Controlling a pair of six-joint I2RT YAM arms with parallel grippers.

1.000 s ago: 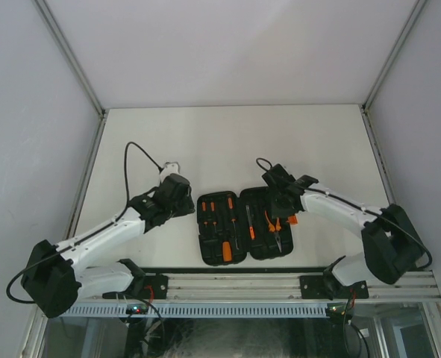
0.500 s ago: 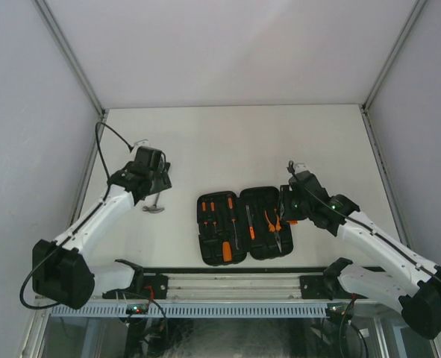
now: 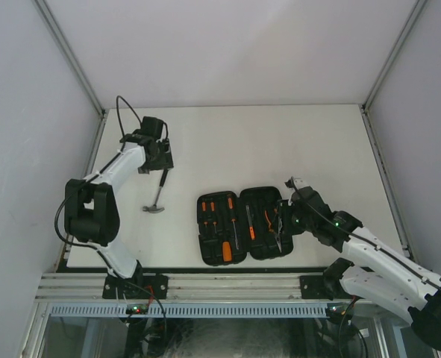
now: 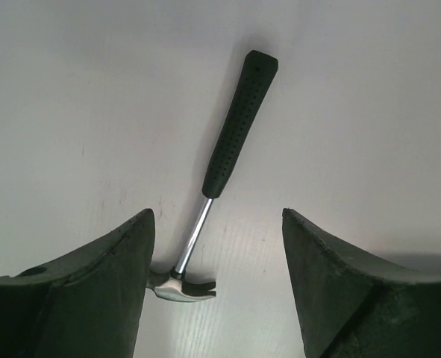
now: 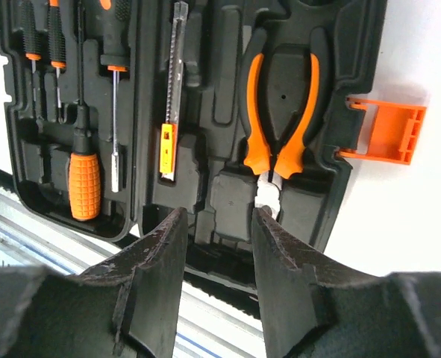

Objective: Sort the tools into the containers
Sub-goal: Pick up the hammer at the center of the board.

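Note:
The hammer's black handle (image 3: 163, 177) (image 4: 236, 130) is below my left gripper and is narrower than the gap between its open fingers. My left gripper needs to move down next, so its fingers are on both sides of the handle, and grip it.
The black tool case (image 3: 259, 200) lies open near the front edge, with orange-handled screwdrivers (image 5: 84, 175) in its left half and needle-nose pliers (image 5: 280, 112) in its right half. A hammer (image 3: 159, 192) with a black handle and steel head lies flat on the table, left of the case. My left gripper (image 3: 163, 165) hovers open over the hammer's handle end; in the left wrist view the hammer (image 4: 239, 127) lies apart from both fingers of the gripper (image 4: 218, 216). My right gripper (image 3: 282, 221) is open at the case's right half, empty (image 5: 219, 212).
The case's orange latch (image 5: 384, 130) sticks out on its right side over the white table. A slim utility knife (image 5: 171, 89) sits in a centre slot. The aluminium rail (image 3: 235, 283) runs along the near edge just below the case.
My left gripper has opened and swung away to the far left, uncovering the hammer on the table. My right gripper has pulled back toward the near right and its jaws have widened.

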